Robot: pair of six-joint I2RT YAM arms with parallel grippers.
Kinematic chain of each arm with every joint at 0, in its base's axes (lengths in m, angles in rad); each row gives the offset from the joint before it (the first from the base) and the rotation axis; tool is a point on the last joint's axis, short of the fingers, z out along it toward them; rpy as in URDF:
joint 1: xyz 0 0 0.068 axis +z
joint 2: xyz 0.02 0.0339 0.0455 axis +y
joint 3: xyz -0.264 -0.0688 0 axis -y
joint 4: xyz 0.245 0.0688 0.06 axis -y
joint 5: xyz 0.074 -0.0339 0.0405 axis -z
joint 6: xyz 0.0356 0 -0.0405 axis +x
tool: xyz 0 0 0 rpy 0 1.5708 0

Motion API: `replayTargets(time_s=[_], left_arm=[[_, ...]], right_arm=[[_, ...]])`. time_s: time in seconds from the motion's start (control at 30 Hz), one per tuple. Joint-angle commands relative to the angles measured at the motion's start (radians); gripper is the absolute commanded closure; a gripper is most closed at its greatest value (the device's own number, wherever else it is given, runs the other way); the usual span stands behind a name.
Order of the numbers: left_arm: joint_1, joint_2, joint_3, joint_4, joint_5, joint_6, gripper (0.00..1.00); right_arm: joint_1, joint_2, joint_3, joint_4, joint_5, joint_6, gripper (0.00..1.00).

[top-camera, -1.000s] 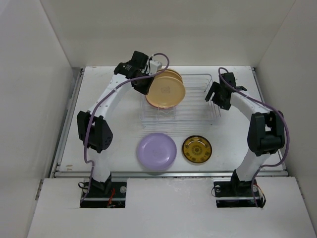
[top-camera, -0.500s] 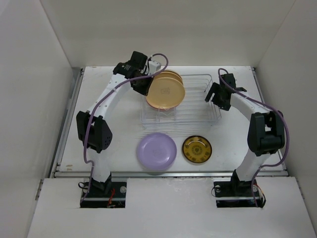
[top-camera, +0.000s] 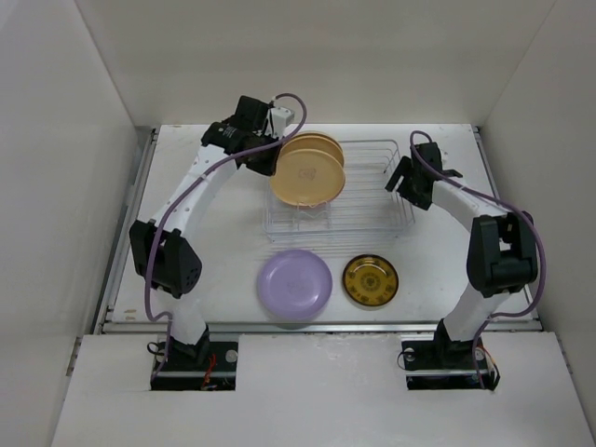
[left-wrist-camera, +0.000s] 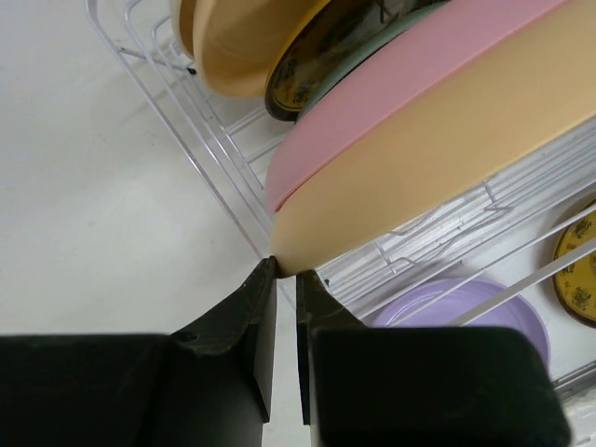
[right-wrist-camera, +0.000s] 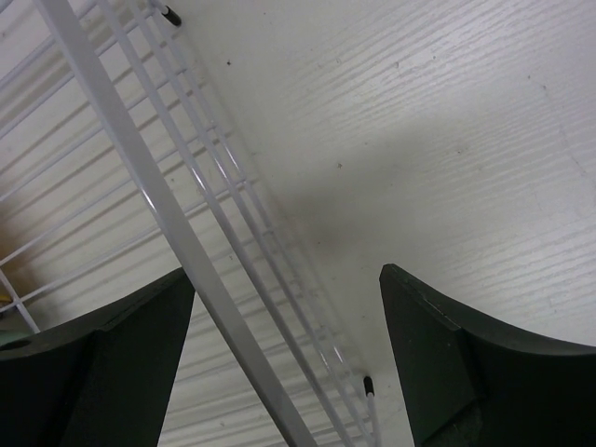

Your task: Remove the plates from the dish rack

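The robot's right gripper next needs to lift its fingers off the dish rack's wire and move them across onto the tan-orange plate's rim (top-camera: pixel 342 179), which is to the gripper's left in the top view.
The silver wire dish rack (top-camera: pixel 368 200) stands mid-table. My left gripper (top-camera: pixel 267 155) is shut on the rim of a tan-orange plate (top-camera: pixel 307 173) standing on edge at the rack's left end. In the left wrist view the fingertips (left-wrist-camera: pixel 270 279) pinch that plate (left-wrist-camera: pixel 447 140). A pink plate (left-wrist-camera: pixel 400 88), a dark-yellow patterned plate (left-wrist-camera: pixel 321 56) and another tan plate (left-wrist-camera: pixel 233 42) stand behind it. A lavender plate (top-camera: pixel 294 284) and a dark-yellow patterned plate (top-camera: pixel 370 279) lie on the table in front of the rack. My right gripper (top-camera: pixel 410 182) is open at the rack's right end, its jaws astride the rim wire (right-wrist-camera: pixel 158 209).
White walls enclose the table on the left, back and right. The table's front edge (top-camera: pixel 317 324) runs just behind the arm bases. The rack's right half holds no plates.
The left arm has swung a little to the left and back, and the tan-orange plate has shifted slightly left with it. The right arm has barely moved.
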Motion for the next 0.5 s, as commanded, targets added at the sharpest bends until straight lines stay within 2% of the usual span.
replayTargets(time_s=[0.0, 0.37, 0.43, 0.47], left_arm=[[0.010, -0.117, 0.036, 0.114, 0.003, -0.094, 1.00], [-0.026, -0.126, 0.019, 0.083, -0.009, -0.020, 1.00], [-0.026, -0.113, 0.019, 0.063, -0.023, -0.006, 1.00], [-0.026, -0.102, 0.019, 0.052, -0.023, 0.003, 1.00]], right_arm=[[0.026, -0.035, -0.010, 0.035, 0.032, 0.019, 0.14], [0.045, -0.035, -0.001, 0.035, 0.023, 0.019, 0.14], [0.057, -0.052, 0.013, 0.023, 0.023, -0.027, 0.14], [0.080, -0.069, 0.013, 0.011, 0.072, -0.049, 0.12]])
